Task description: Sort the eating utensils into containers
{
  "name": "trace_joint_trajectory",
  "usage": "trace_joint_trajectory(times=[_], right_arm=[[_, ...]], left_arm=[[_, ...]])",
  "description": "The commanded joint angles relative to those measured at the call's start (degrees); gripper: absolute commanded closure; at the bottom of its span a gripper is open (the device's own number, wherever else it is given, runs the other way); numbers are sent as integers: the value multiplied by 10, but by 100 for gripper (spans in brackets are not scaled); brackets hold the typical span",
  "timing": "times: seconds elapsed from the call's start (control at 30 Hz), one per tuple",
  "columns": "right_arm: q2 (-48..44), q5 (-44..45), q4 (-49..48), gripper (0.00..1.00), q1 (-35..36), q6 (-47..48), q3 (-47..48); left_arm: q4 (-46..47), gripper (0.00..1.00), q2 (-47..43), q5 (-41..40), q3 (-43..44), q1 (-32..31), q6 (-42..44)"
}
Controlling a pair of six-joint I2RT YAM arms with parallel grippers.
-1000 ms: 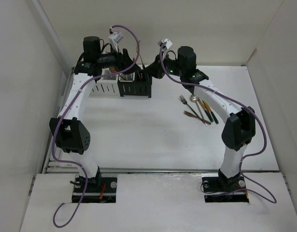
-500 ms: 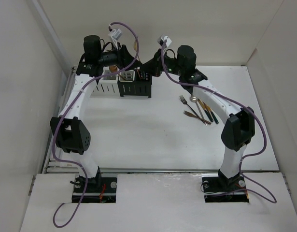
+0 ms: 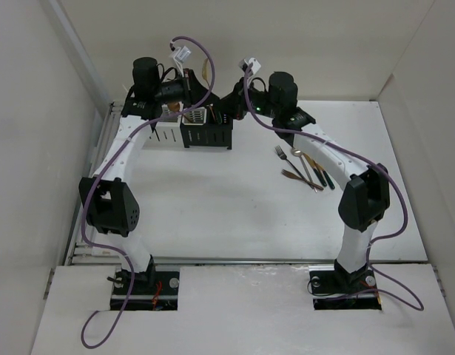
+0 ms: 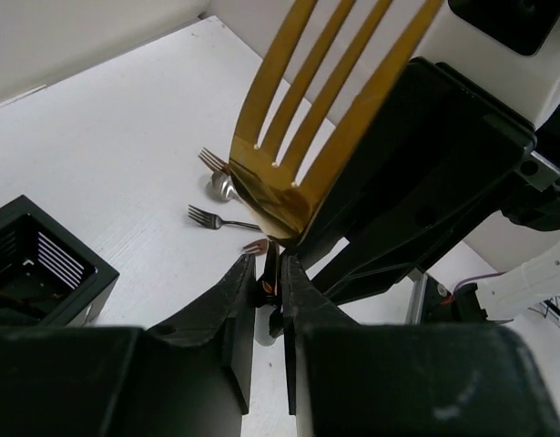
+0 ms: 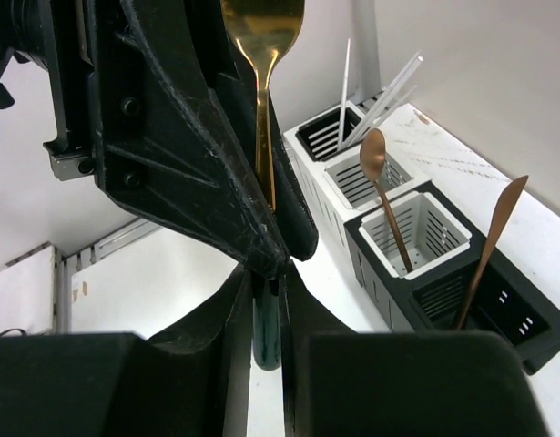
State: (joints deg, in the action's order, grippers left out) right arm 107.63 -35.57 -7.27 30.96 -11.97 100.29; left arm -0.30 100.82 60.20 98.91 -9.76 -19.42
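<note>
My left gripper turns next and carries the gold fork left in the top view, then down over the empty white insert beside the chopsticks.
A gold fork with a dark green handle stands tines-up above the containers. Both grippers meet on it. My right gripper is shut on the green handle. My left gripper is shut on the stem just above, below the gold tines. In the caddies, white chopsticks lean in a white one, a copper spoon stands in a white insert and a copper knife in a black one. Several more utensils lie on the table to the right.
The caddy row, white then black, sits at the table's back left by the wall. A black caddy corner shows below the left wrist. Loose forks and a spoon lie on the white table beyond.
My left gripper's fingers have shut on the fork's stem. Both wrists have drawn slightly closer together at the fork, which still stands about as high above the caddies.
</note>
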Motion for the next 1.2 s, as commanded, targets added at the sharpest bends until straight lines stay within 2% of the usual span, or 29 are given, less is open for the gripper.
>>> trace_joint_trajectory(times=[0.0,0.07,0.13,0.17,0.23,0.27,0.3,0.33,0.43,0.57,0.63,0.77,0.93,1.17], right_arm=[[-20,-17,-51,100,16,-1,8],[-20,-17,-51,100,16,-1,8],[-15,-17,-51,67,16,-1,3],[-15,-17,-51,54,16,-6,3],[-9,-17,-51,38,16,-6,-3],[-9,-17,-51,20,10,-11,-3],[-3,-17,-51,17,5,-11,-3],[-3,-17,-51,4,5,-11,-3],[2,-17,-51,0,-8,-17,-8],[8,-17,-51,0,-30,-17,-8],[14,-23,-51,0,-38,-17,-8],[21,-34,-51,0,-56,-17,-3],[33,-39,-51,0,-68,-23,3],[28,-28,-51,0,-86,-23,-14]], left_arm=[[15,100,-11,-4,-6,-6,0],[0,100,-11,-19,3,-6,16],[-46,100,-11,-46,30,-6,44],[-66,100,-11,-84,41,-6,85],[-120,100,-11,-132,61,-6,125],[-131,100,-11,-174,67,2,139],[-138,100,-11,-188,73,7,148],[-138,100,-11,-197,73,16,153],[-151,100,-11,-241,67,50,158],[-157,100,-11,-307,67,90,174],[-133,100,-11,-334,45,130,174],[-82,100,22,-339,24,160,137],[-44,100,90,-324,52,153,135],[-6,100,145,-332,38,140,159]])
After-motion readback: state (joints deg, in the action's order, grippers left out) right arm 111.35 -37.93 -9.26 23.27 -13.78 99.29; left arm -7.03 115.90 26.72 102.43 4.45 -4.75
